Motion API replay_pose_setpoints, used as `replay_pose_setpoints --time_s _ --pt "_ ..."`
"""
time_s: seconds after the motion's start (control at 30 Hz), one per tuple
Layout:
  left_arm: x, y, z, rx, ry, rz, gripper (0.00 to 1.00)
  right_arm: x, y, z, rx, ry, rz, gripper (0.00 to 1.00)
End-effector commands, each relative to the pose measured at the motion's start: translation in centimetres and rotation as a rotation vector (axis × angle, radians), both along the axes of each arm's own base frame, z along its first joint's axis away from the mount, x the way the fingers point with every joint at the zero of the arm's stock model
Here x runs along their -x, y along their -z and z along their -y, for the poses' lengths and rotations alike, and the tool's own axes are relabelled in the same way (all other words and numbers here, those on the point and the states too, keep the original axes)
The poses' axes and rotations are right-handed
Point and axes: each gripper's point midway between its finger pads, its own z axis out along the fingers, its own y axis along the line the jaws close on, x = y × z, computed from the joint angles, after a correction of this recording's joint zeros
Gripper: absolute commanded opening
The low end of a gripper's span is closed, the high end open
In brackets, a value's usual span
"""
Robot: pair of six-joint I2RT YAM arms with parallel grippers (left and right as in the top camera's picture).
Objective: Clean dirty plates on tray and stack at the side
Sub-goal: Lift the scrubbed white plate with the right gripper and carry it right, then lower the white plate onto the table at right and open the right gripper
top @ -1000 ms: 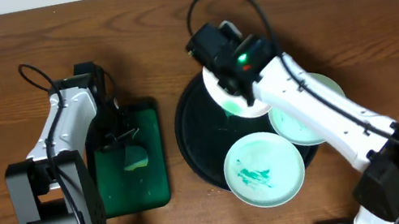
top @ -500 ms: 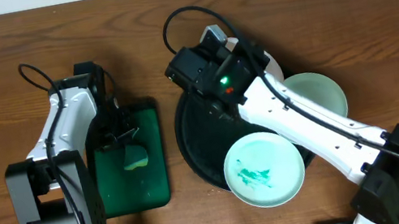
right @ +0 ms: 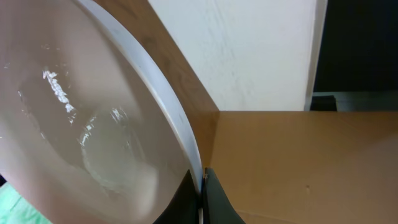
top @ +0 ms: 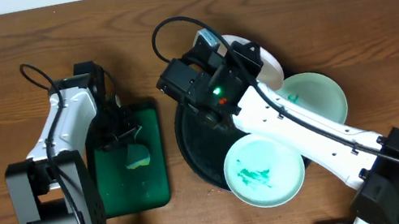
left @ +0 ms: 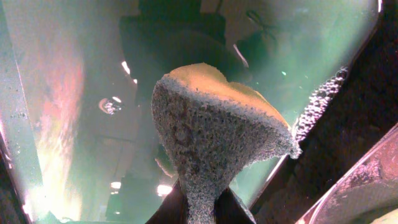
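Note:
I will next swing my right gripper to the right in the overhead view past the mint plate (top: pixel 319 97), lower it, and let go of the white plate's rim on the clear wood there.
The round black tray (top: pixel 192 142) lies mid-table. My right gripper (right: pixel 202 182) is shut on the rim of a white plate (right: pixel 93 124), holding it tilted above the tray's far edge; the held plate (top: pixel 263 63) also shows in the overhead view. A plate with teal smears (top: pixel 263 171) rests on the tray's near rim. A pale mint plate (top: pixel 319 97) lies at the tray's right side, partly hidden under my right arm. My left gripper (left: pixel 200 208) is shut on a yellow-and-grey sponge (left: pixel 217 130) over the green tray (left: pixel 74 124).
The green rectangular tray (top: pixel 114 189) sits left of the black tray, with the sponge (top: pixel 135 158) above it. My right arm (top: pixel 311 137) stretches diagonally across the black tray. Bare wooden table lies at the far left and along the back.
My right wrist has swung left, and the held plate has gone from the tray's middle to above its far edge. The left arm and sponge have not moved.

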Motion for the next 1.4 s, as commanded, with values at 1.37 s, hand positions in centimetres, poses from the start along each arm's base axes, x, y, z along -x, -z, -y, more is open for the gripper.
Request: replay_pose_setpoints --time_s 1.37 --pt "-0.1 -0.7 0.2 0.018 0.01 0.021 0.07 -0.6 13.8 36.2 -1.507 1.118 -0.159 0.01"
